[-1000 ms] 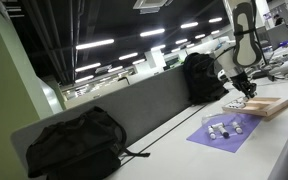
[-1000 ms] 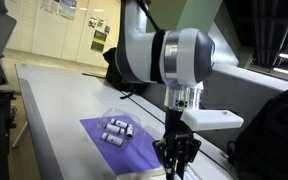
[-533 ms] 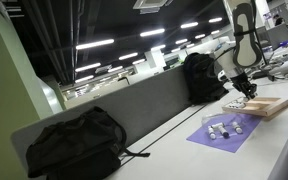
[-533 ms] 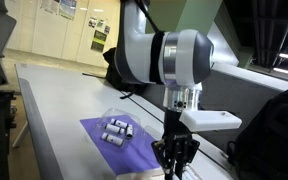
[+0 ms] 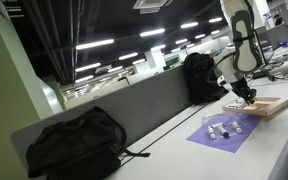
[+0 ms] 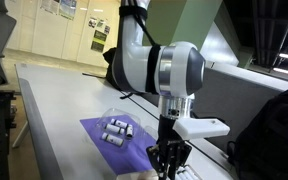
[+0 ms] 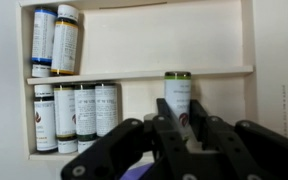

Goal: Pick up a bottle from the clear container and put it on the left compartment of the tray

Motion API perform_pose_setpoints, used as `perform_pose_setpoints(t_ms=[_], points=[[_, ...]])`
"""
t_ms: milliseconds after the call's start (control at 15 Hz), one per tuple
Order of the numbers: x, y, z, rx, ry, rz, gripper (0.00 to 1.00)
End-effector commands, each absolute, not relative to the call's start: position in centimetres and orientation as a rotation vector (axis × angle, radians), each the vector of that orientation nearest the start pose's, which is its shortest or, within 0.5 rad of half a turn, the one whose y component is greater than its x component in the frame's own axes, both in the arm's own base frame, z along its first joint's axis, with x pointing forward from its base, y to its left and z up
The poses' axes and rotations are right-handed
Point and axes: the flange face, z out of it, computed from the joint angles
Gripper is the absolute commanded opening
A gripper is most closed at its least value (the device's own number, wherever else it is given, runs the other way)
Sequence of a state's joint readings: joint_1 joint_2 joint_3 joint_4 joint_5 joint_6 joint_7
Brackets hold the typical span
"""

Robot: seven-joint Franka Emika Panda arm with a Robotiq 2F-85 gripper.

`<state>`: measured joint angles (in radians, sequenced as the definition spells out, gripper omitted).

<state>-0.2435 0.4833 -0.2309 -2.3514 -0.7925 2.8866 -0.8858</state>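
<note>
My gripper will next lower straight onto the open space in the tray's compartment holding several bottles, its bottom bare beneath the white bottle (image 7: 180,107), then release it.
In the wrist view my gripper (image 7: 187,125) is shut on a white bottle with a green band (image 7: 177,90) and holds it over the light wooden tray (image 7: 184,40). One compartment holds two bottles (image 7: 56,40). The one beside it holds several (image 7: 74,112). In both exterior views the gripper (image 5: 246,97) (image 6: 169,160) hangs low over the tray (image 5: 267,105). The clear container (image 6: 117,120) stands on the purple mat with bottles (image 6: 116,130) lying in it. It is a faint shape in an exterior view (image 5: 224,127).
The purple mat (image 5: 224,133) (image 6: 96,140) lies on the white table beside the tray. A black backpack (image 5: 74,145) sits at the near end and another (image 5: 204,78) behind the arm. A grey partition wall runs along the table.
The arm has come down a little over the tray with the bottle still in the gripper. The mat and container have not moved.
</note>
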Motion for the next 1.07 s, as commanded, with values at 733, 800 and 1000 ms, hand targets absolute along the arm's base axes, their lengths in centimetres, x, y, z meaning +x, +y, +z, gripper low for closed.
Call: perform_pose_setpoints(t_ms=[733,800,1000], points=[[45.8,-19.7,9.8,-2.805,-1.878,0.283,0.07],[45.7,-19.7,9.7,-2.804,-1.877,0.286,0.07],[45.8,-19.7,10.1,-2.809,-1.865,0.272,0.54]])
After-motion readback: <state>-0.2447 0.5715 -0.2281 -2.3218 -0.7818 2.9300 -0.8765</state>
